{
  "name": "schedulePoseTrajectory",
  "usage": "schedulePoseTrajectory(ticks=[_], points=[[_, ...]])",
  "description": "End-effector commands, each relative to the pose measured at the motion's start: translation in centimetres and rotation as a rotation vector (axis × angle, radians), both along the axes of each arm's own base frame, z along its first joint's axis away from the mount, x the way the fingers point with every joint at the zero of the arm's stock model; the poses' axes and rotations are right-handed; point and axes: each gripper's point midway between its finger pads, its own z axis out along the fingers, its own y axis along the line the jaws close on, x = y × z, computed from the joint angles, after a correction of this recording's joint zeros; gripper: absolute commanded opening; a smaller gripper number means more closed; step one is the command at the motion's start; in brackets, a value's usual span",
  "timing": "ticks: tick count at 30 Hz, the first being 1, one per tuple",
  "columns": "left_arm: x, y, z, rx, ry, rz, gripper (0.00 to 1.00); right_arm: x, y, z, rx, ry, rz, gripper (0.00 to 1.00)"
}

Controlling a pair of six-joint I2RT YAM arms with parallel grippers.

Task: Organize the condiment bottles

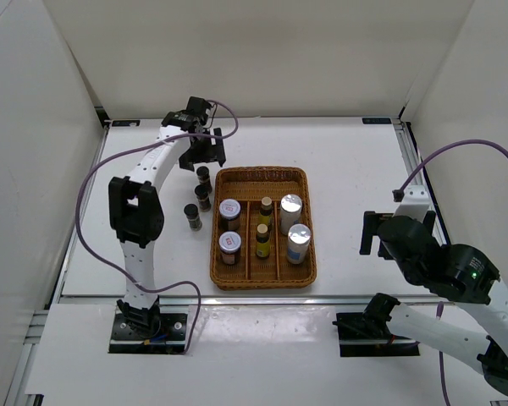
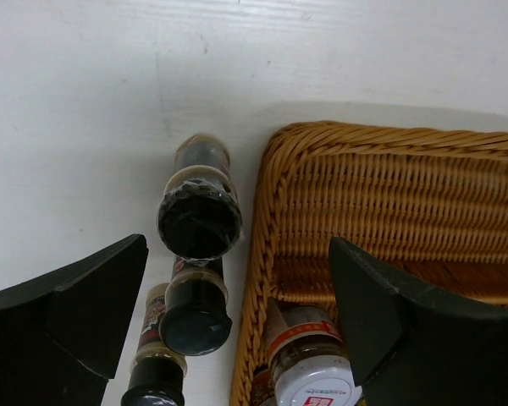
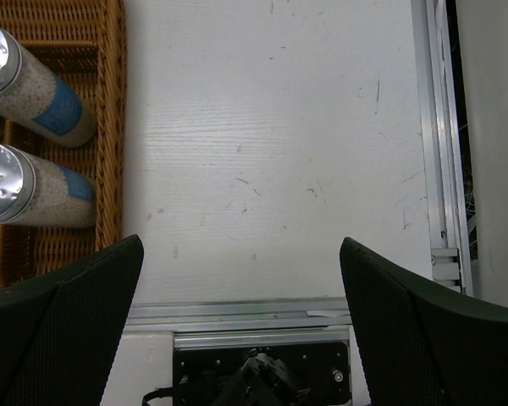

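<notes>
The left gripper shifts away from the basket (image 1: 262, 173) next, then lowers around the farthest dark jar, as the jar's cap is off-centre.
Three dark black-capped jars (image 1: 203, 176), (image 1: 203, 198), (image 1: 192, 216) stand on the table just left of the wicker basket (image 1: 262, 173). In the basket, two red-labelled jars (image 1: 229, 210) fill the left lane, two amber bottles (image 1: 266, 209) the middle lane and two silvery cylinders (image 1: 290, 211) the right lane. My left gripper (image 1: 201, 159) is open and empty above the farthest dark jar (image 2: 199, 222), near the basket's far left corner (image 2: 275, 148). My right gripper (image 1: 368, 233) is open and empty over bare table, right of the basket. The cylinders (image 3: 34, 93) show at the left of the right wrist view.
White walls enclose the table on three sides. An aluminium rail (image 3: 432, 152) runs along the right edge and another along the near edge (image 3: 237, 313). The right arm's base (image 3: 262, 376) sits below it. A purple cable (image 1: 93, 182) loops beside the left arm.
</notes>
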Motion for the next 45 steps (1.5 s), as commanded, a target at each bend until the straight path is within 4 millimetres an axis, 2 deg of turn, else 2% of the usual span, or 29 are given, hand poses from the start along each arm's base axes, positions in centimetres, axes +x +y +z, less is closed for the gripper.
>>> schedulePoseTrajectory(ticks=[1, 3, 8, 16, 18, 23, 26, 27, 28, 30, 32, 33, 35, 37, 38, 39, 40, 41, 42, 43, 44, 45], points=[[0.1, 0.5, 2.1, -0.011, -0.047, -0.008, 0.98, 0.2, 0.2, 0.4, 0.022, -0.027, 0.0, 1.0], [0.4, 1.1, 1.1, 0.01, -0.03, -0.001, 0.98, 0.2, 0.2, 0.4, 0.022, -0.027, 0.0, 1.0], [0.8, 0.9, -0.3, 0.011, -0.015, -0.002, 0.87, 0.2, 0.2, 0.4, 0.022, -0.027, 0.0, 1.0], [1.0, 1.7, -2.9, 0.016, 0.033, 0.013, 0.81, 0.2, 0.2, 0.4, 0.022, -0.027, 0.0, 1.0], [1.0, 1.7, -2.9, 0.016, 0.033, 0.013, 0.81, 0.2, 0.2, 0.4, 0.022, -0.027, 0.0, 1.0], [1.1, 1.6, -3.0, 0.017, 0.033, -0.009, 0.61, 0.2, 0.2, 0.4, 0.022, -0.027, 0.0, 1.0], [1.3, 1.2, -2.6, 0.003, 0.026, -0.025, 0.42, 0.2, 0.2, 0.4, 0.022, -0.027, 0.0, 1.0], [1.3, 1.2, -2.2, 0.0, 0.017, -0.025, 0.31, 0.2, 0.2, 0.4, 0.022, -0.027, 0.0, 1.0], [1.4, 1.0, -1.9, -0.01, 0.01, -0.029, 0.26, 0.2, 0.2, 0.4, 0.022, -0.027, 0.0, 1.0], [1.3, 1.0, 0.5, -0.029, -0.037, -0.018, 0.12, 0.2, 0.2, 0.4, 0.022, -0.027, 0.0, 1.0], [1.5, 1.4, 2.6, -0.024, -0.087, 0.002, 0.11, 0.2, 0.1, 0.5, 0.03, -0.032, 0.0, 1.0], [1.5, 1.4, 4.9, -0.038, -0.138, 0.002, 0.11, 0.2, 0.1, 0.5, 0.03, -0.032, 0.0, 1.0], [1.7, 0.9, 7.8, -0.058, -0.207, 0.008, 0.11, 0.2, 0.1, 0.5, 0.03, -0.032, 0.0, 1.0], [1.5, -1.1, 10.0, -0.078, -0.258, -0.031, 0.11, 0.2, 0.1, 0.5, 0.03, -0.032, 0.0, 1.0], [1.6, -2.4, 12.0, -0.104, -0.307, -0.057, 0.11, 0.2, 0.1, 0.5, 0.03, -0.032, 0.0, 1.0], [1.0, -4.6, 13.1, -0.113, -0.331, -0.11, 0.11, 0.2, 0.1, 0.5, 0.03, -0.032, 0.0, 1.0], [1.0, -5.8, 13.3, -0.12, -0.34, -0.133, 0.11, 0.2, 0.1, 0.5, 0.03, -0.032, 0.0, 1.0], [1.1, -7.1, 14.7, -0.138, -0.376, -0.156, 0.11, 0.2, 0.1, 0.5, 0.03, -0.032, 0.0, 1.0], [0.4, -9.5, 15.0, -0.153, -0.382, -0.214, 0.11, 0.2, 0.1, 0.5, 0.03, -0.032, 0.0, 1.0], [0.7, -10.8, 14.1, -0.152, -0.369, -0.233, 0.11, 0.2, 0.1, 0.5, 0.03, -0.032, 0.0, 1.0], [0.6, -12.1, 14.9, -0.175, -0.39, -0.258, 0.11, 0.2, 0.1, 0.5, 0.03, -0.032, 0.0, 1.0], [0.1, -13.9, 14.6, -0.176, -0.388, -0.302, 0.11, 0.2, 0.1, 0.5, 0.03, -0.032, 0.0, 1.0]])
